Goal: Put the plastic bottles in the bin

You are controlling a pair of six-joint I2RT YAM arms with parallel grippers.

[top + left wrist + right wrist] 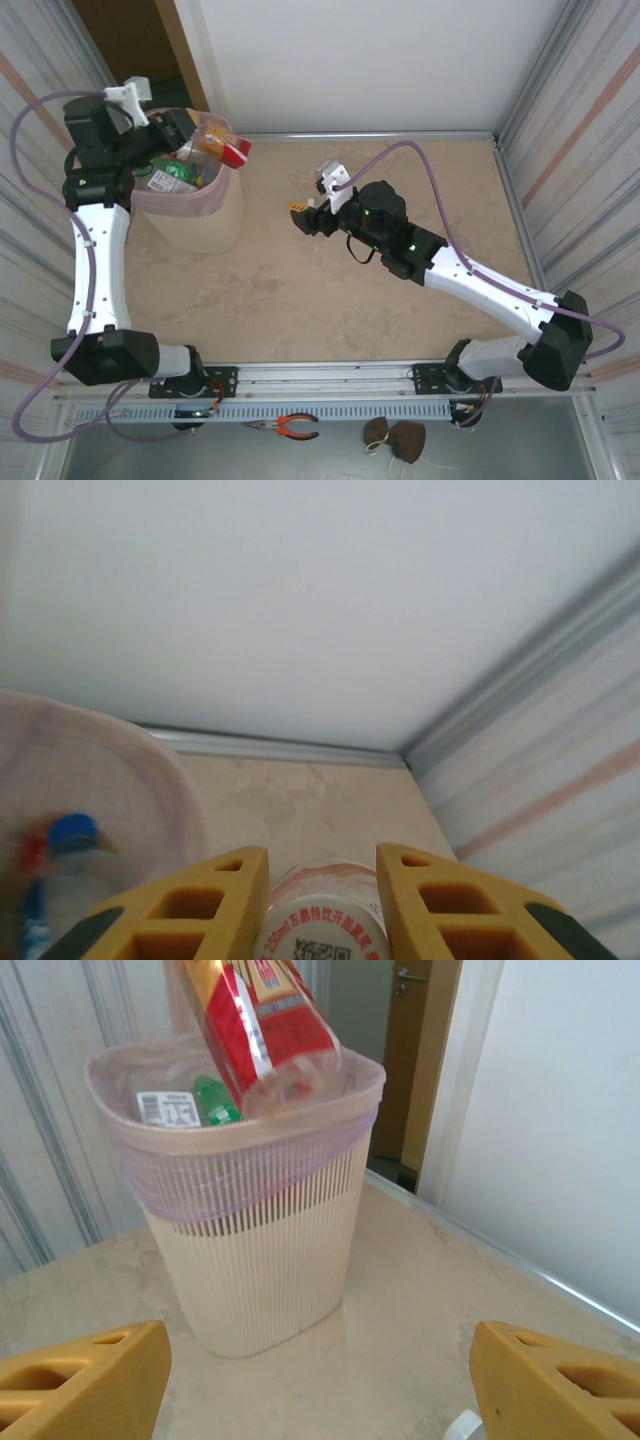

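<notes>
The bottle's red end sticks out past the liner. My left gripper should next move down toward the bin's opening [203, 172] [110, 790] to bring that end inside the bin's rim and release the bottle.
The pale ribbed bin [205, 215] stands at the back left of the table, with a pinkish liner folded over its rim. My left gripper [193, 140] hovers over the bin's opening, shut on a clear bottle with a red label [226, 146] that leans out across the rim. In the left wrist view the yellow fingers [190, 910] clamp that bottle [320, 925] just below its white cap. Inside the bin lie a green bottle [215, 1100] and a blue-capped one [70, 838]. My right gripper [303, 218] is open over mid-table, facing the bin [260, 1220], its fingers [90, 1380] wide apart with nothing between them.
Orange-handled pliers [290, 427] and a brown object [395, 438] lie on the ledge in front of the arm bases. Ribbed walls close in both sides, a white wall the back. A small white round thing [462, 1428] lies by my right finger.
</notes>
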